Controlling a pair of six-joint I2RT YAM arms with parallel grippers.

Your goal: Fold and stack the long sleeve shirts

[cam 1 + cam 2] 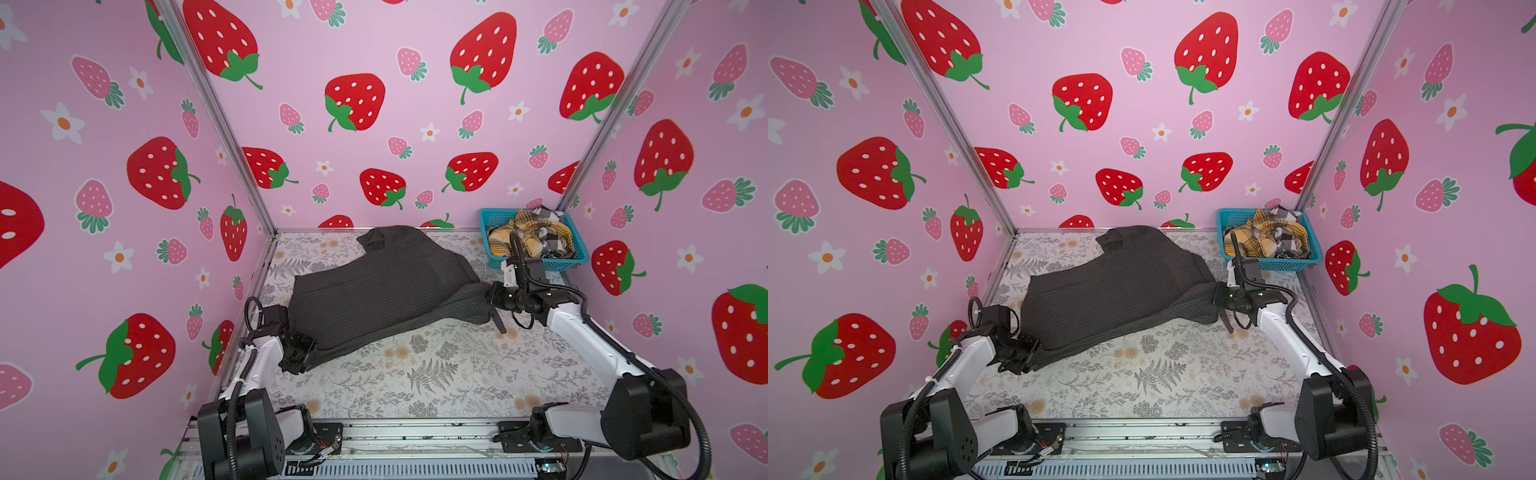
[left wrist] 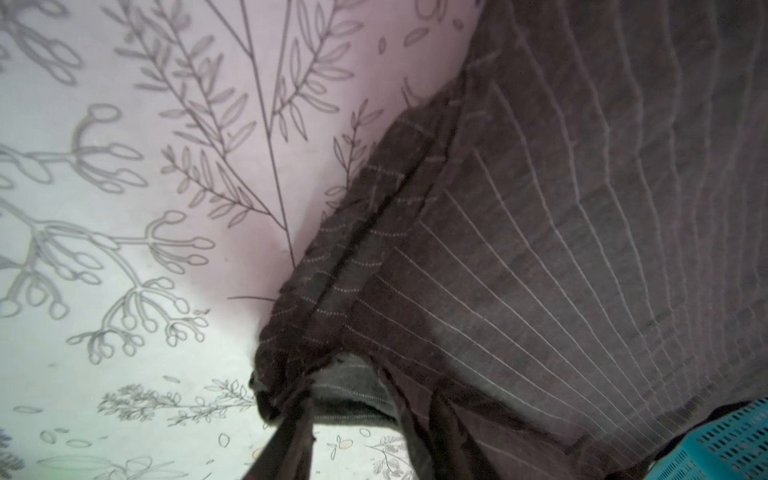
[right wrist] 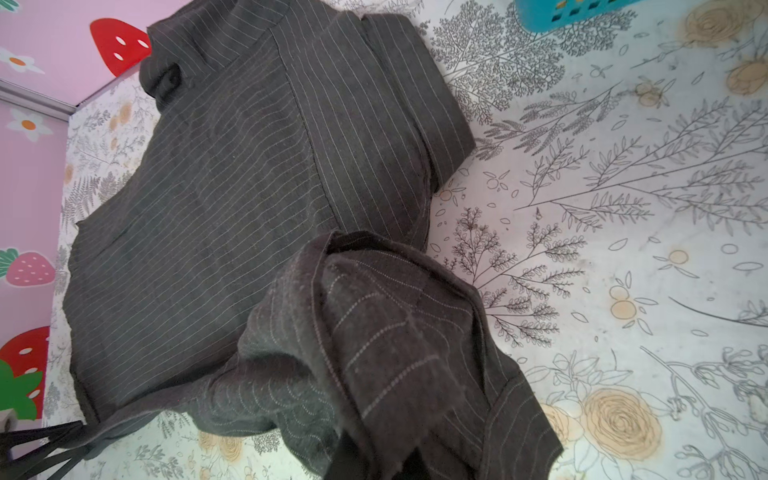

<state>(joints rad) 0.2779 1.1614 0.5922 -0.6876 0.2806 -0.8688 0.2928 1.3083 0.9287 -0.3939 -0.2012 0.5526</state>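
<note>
The bunched fold sticks out past the shirt's body, so I will move my right gripper outward to the shirt's edge by the basket (image 3: pixel 417 209) and release it.
A charcoal pinstriped long sleeve shirt (image 1: pixel 386 286) (image 1: pixel 1121 286) lies spread over the middle of the floral table (image 1: pixel 436 374). At its near left corner sits my left gripper (image 1: pixel 301 357) (image 2: pixel 353 411). Its jaws stand apart, bare table shows between them, and the shirt's hem (image 2: pixel 332 299) drapes over the tips. My right gripper (image 1: pixel 491 297) (image 3: pixel 374 449) is shut on a bunched fold at the shirt's right side, lifted a little off the table. A mustard plaid shirt (image 1: pixel 528 235) and a black-and-white check shirt (image 1: pixel 555 241) lie crumpled in the basket.
The teal mesh basket (image 1: pixel 557 262) (image 1: pixel 1287 262) stands in the back right corner, just behind my right arm. Pink strawberry walls close the left, back and right sides. A metal rail (image 1: pixel 415 432) runs along the front edge.
</note>
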